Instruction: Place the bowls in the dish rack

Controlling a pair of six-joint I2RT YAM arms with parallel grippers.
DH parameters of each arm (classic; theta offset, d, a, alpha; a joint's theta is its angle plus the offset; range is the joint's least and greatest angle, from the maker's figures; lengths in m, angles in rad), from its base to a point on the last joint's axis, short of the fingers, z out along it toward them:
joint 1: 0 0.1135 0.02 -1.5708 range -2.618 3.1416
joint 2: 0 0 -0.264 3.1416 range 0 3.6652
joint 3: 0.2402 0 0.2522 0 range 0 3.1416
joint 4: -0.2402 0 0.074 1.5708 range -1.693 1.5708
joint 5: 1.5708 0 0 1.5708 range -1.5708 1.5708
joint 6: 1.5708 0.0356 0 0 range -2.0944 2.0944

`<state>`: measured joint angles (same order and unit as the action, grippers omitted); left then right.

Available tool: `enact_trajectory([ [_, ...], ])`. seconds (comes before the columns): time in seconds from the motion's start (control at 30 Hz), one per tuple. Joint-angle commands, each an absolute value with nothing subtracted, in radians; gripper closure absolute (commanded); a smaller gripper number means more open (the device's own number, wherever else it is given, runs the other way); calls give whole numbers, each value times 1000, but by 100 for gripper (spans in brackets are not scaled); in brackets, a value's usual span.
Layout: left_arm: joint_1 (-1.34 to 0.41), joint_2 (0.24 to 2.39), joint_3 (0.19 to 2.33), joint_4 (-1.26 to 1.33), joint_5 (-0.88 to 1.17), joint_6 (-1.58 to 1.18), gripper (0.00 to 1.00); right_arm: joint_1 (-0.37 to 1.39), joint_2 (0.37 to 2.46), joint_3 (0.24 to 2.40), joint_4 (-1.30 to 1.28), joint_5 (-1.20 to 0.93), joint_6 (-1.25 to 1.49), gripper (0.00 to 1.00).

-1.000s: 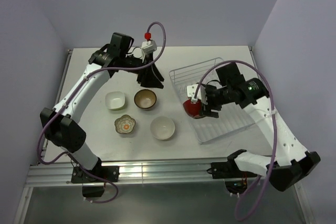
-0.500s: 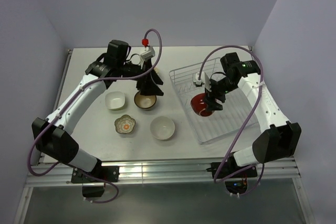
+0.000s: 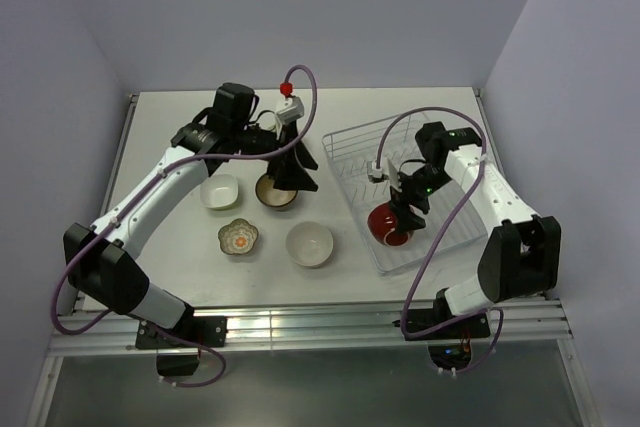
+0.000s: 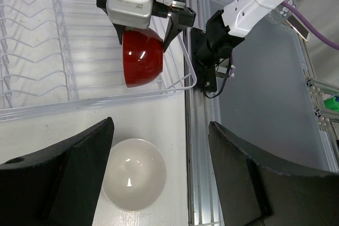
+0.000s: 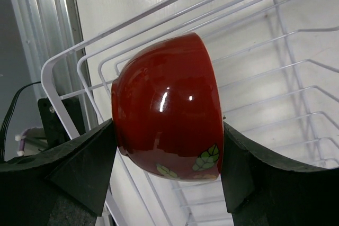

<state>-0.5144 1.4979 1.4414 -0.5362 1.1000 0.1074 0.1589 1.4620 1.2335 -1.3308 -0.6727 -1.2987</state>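
The red bowl is still above the bottom wires of the rack, so I should move my right gripper down into the rack's near corner, put the bowl there and open.
My right gripper (image 3: 402, 209) is shut on the red bowl (image 3: 389, 223) and holds it on its side at the near end of the white wire dish rack (image 3: 440, 162). In the right wrist view the fingers clamp the red bowl (image 5: 167, 123) over the rack's corner wires (image 5: 79, 72). My left gripper (image 3: 292, 173) is open and empty, just above the dark brown bowl (image 3: 275, 192). A white squarish bowl (image 3: 219, 190), a flower-shaped bowl (image 3: 238, 237) and a round white-inside bowl (image 3: 310, 244) sit on the table. The left wrist view shows that round bowl (image 4: 132, 181) between my open fingers (image 4: 79, 168).
The left wrist view also shows the red bowl (image 4: 142, 56) in the rack (image 4: 63, 104) and the table's metal front rail (image 4: 201, 146). The grey walls close in the back and both sides.
My right gripper has carried the red bowl from the middle of the rack toward its near end. My left gripper has shifted slightly right over the dark brown bowl.
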Motion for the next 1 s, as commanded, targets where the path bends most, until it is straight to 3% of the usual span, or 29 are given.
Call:
enact_trajectory([
  [0.0,-523,1470,1433,-499,1104,89,22,150,1462,1218,-1447,-704,-1325,100],
  [0.37,-537,1480,1397,-459,1104,60,22,152,1491,1140,-1448,-687,-1347,99],
  [0.5,-543,1489,1404,-462,1101,63,21,152,1537,1150,-1448,-680,-1338,92],
  [0.73,-545,1499,1408,-479,1117,78,22,150,1620,1196,-1447,-689,-1316,55],
  [0.77,-545,1497,1405,-482,1117,78,22,150,1627,1206,-1447,-689,-1315,44],
  [0.8,-545,1497,1404,-482,1117,80,22,150,1638,1209,-1447,-689,-1310,42],
  [0.9,-546,1491,1394,-477,1112,84,22,150,1654,1227,-1447,-690,-1304,22],
  [0.97,-546,1491,1393,-477,1112,89,21,150,1664,1238,-1447,-684,-1301,19],
])
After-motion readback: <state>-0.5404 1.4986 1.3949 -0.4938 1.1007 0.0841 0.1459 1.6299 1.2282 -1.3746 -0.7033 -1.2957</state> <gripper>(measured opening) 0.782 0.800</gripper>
